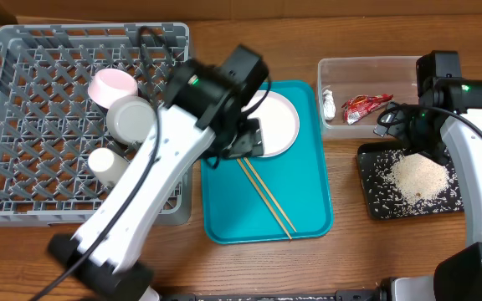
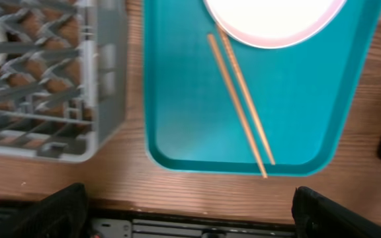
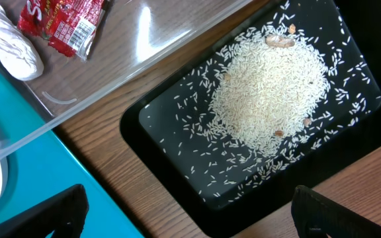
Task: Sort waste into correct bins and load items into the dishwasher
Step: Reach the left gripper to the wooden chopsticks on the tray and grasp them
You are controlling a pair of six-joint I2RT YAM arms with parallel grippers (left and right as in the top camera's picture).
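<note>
I will lower my left gripper's open fingers toward the tray around the wooden chopsticks' middle, because the pair lies close together there, clear of the plate's rim.
The grey dish rack [image 1: 23,50] holds the pink bowl [image 1: 113,84], the grey-green bowl [image 1: 132,119] and the white cup [image 1: 105,163]. The white plate [image 1: 279,125] and the chopsticks [image 1: 266,196] lie on the teal tray [image 1: 304,213]. My left gripper [image 1: 245,142] hangs open and empty over the tray's left side, above the chopsticks [image 2: 240,99] and beside the plate [image 2: 276,20]. The clear tub [image 1: 366,71] holds the wrapper [image 1: 365,106] and the tissue [image 1: 329,104]. Rice [image 1: 421,178] is piled in the black tray [image 1: 375,192]. My right gripper [image 1: 396,124] is open and empty above the black tray's [image 3: 164,145] far edge, next to the clear tub.
The rack's corner [image 2: 78,99] is close to the teal tray's left edge [image 2: 157,99]. Bare table lies between the teal tray [image 3: 32,172] and the black tray. The table's front edge shows low in the left wrist view.
</note>
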